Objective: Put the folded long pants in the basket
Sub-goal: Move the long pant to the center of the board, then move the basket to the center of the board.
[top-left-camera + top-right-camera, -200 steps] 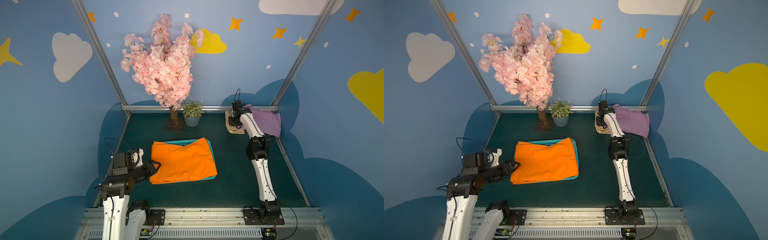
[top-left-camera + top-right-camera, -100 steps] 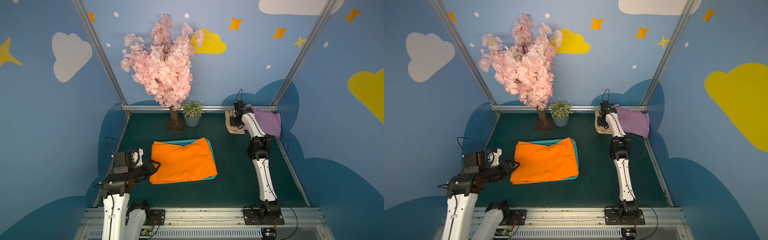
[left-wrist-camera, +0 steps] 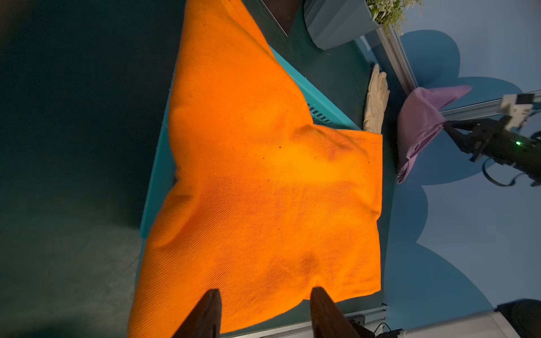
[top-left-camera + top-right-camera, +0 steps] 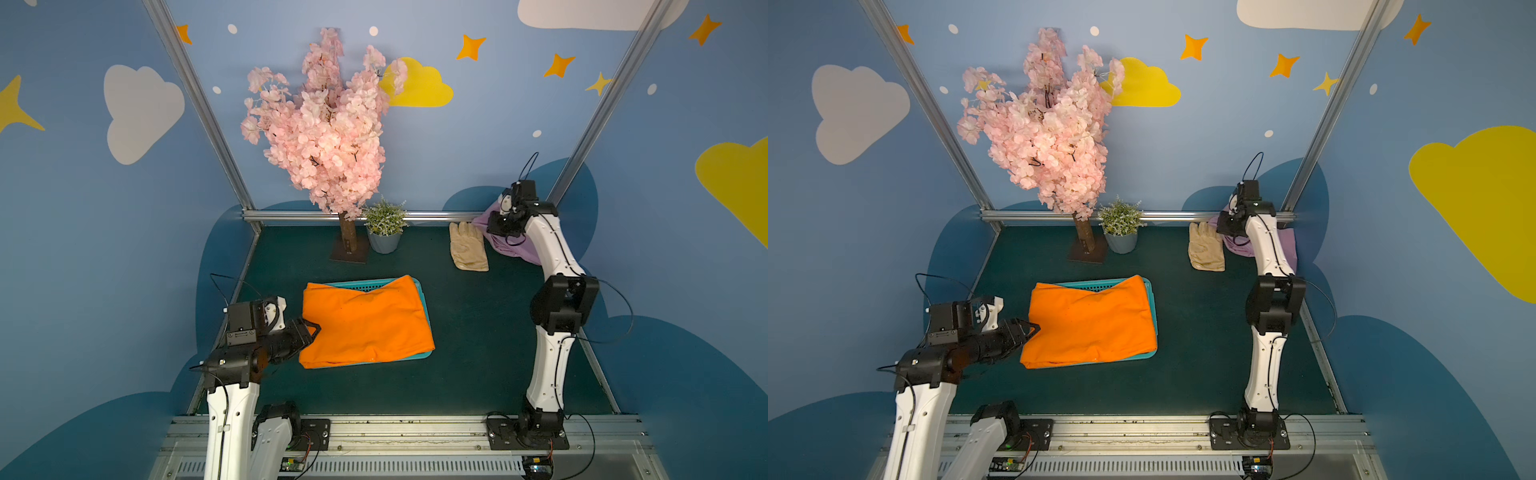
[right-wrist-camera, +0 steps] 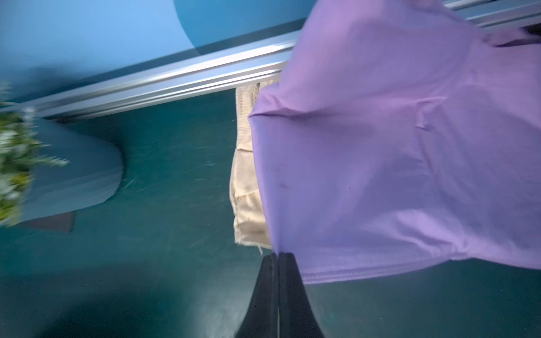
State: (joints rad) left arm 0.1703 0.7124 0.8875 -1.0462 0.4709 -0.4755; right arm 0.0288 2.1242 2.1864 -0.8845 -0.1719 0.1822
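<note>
Back and toward the basket (image 4: 357,284) I should draw my right gripper, releasing the lilac pants' corner over the bare mat (image 4: 461,326) beside it, since that part of the mat lies clear.
Bright orange folded long pants (image 4: 365,322) (image 4: 1090,322) (image 3: 263,175) lie over the teal mesh basket (image 4: 357,284) (image 4: 1096,285) (image 3: 322,111) and hide most of it. My left gripper (image 4: 313,328) (image 4: 1034,328) (image 3: 266,292) is open at the left edge of the orange pants, with its fingertips over that edge. At the back right, my right gripper (image 4: 503,226) (image 4: 1229,226) (image 5: 278,254) is shut on a corner of the lilac folded pants (image 4: 513,249) (image 4: 1287,245) (image 3: 421,123) (image 5: 395,161). That side of the lilac cloth is raised off the mat.
Cream gloves (image 4: 467,247) (image 4: 1204,249) (image 5: 246,190) lie on the mat just left of the lilac pants. A pink blossom tree (image 4: 324,137) and a small potted plant (image 4: 384,237) stand at the back centre, against the metal rail (image 4: 432,216).
My right gripper has shut on the lilac pants, moved right and lifted their edge, which uncovers more of the gloves. The left arm and the orange pants have not moved.
</note>
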